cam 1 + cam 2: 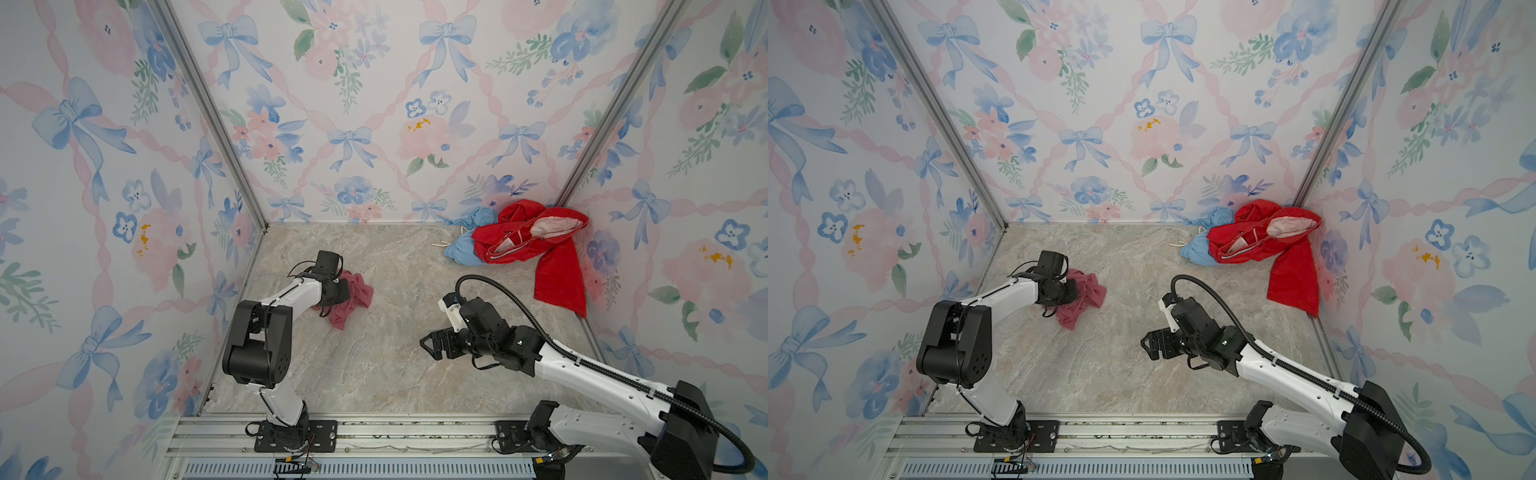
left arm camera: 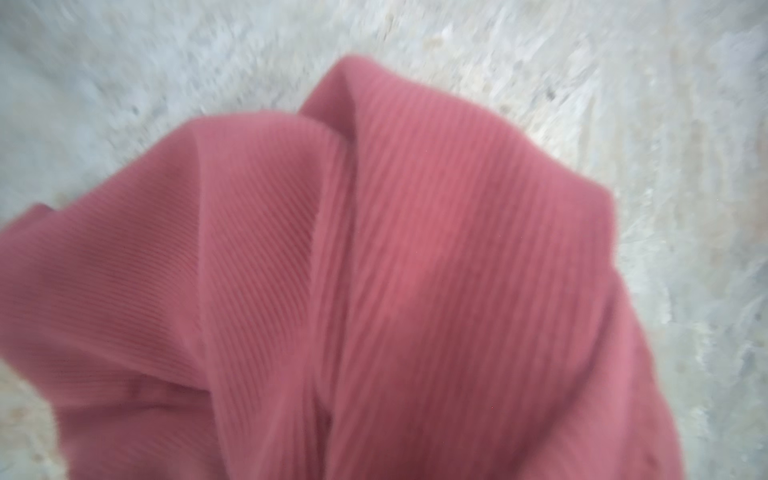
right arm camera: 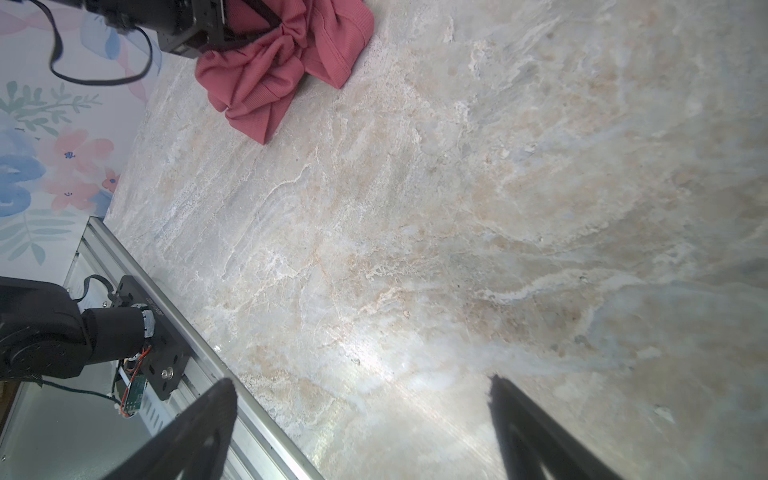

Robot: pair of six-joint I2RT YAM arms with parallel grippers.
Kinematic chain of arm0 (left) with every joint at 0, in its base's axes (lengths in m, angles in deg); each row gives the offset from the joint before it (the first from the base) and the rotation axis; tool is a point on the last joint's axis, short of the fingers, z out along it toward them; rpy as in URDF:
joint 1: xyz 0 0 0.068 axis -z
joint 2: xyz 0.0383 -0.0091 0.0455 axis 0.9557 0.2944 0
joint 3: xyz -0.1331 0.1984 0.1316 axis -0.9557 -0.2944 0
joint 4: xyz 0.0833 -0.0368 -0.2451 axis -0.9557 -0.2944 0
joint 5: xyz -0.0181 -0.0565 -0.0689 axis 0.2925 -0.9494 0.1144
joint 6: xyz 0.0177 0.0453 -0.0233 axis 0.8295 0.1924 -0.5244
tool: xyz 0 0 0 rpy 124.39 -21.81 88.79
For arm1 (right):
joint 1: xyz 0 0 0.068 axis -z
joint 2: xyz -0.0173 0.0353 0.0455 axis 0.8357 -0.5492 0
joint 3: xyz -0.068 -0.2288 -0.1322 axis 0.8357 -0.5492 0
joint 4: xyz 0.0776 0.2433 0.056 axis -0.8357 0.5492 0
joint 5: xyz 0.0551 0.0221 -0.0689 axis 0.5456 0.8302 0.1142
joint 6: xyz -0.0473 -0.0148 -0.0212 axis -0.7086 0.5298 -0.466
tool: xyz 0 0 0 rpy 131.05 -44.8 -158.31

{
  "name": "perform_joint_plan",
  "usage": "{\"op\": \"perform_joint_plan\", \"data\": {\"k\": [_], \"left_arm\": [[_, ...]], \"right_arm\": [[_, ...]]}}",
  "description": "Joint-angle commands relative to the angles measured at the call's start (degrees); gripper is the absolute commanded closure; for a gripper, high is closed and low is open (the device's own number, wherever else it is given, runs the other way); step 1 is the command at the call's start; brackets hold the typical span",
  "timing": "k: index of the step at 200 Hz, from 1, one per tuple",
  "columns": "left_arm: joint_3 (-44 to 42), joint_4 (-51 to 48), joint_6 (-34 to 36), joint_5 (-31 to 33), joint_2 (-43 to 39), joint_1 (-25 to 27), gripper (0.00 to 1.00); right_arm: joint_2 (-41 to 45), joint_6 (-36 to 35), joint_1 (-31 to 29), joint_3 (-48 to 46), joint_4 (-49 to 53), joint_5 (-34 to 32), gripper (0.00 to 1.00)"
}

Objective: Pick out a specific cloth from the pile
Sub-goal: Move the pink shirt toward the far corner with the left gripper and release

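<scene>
The bare floor near the floor's empty far corner (image 1: 305, 249) is clear of the pile, so my left gripper should next take the cloth outward there and let go.
The cloth (image 1: 355, 297) (image 1: 1088, 295), a small dusty rose ribbed piece, lies crumpled on the marble floor at the left, away from the pile. My left gripper (image 1: 337, 296) (image 1: 1070, 293) is down on its left edge. In the right wrist view the cloth (image 3: 274, 70) bunches into a pinch at the left gripper (image 3: 266, 23), which is shut on it. The cloth (image 2: 415, 270) fills the left wrist view and hides the jaws there. The pile (image 1: 536, 241) (image 1: 1266, 241) sits in the far right corner. My right gripper (image 1: 428, 343) (image 1: 1148, 343) (image 3: 361, 380) hovers open and empty over bare floor.
The pile holds a bright red garment with pale lining (image 1: 557, 226) and a light blue garment (image 1: 465, 245) with white cords. Floral walls close in on three sides. An aluminium rail (image 1: 374, 432) with both arm bases runs along the front edge.
</scene>
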Motion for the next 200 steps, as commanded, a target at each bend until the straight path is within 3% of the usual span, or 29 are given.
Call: {"op": "perform_joint_plan", "data": {"k": [1,28,57,100,142,200], "left_arm": [[10.64,-4.48,2.49,-0.4,-3.56,-1.74,1.0],[20.88,-5.22,2.07,-3.86,0.32,-4.57,1.0],[29.27,-5.06,1.79,-12.56,7.01,-8.09,1.0],[35.31,-4.99,2.28,-19.0,17.35,-14.04,1.0],[35.54,-5.08,4.96,-12.73,23.84,-16.85,1.0],[33.53,-5.12,7.84,3.81,29.05,-16.88,1.0]], "right_arm": [[-0.01,0.51,-0.47,1.01,1.12,-0.64,0.03],[-0.98,1.09,-0.8,1.36,0.21,0.05,0.03],[-0.75,1.19,-1.06,0.96,0.74,-0.5,0.03],[-2.01,0.8,-0.71,1.08,1.27,-1.34,0.03],[-7.65,0.45,-0.32,3.77,0.21,-0.16,0.03],[-13.0,1.4,-2.65,8.02,-1.2,0.97,0.03]]}}
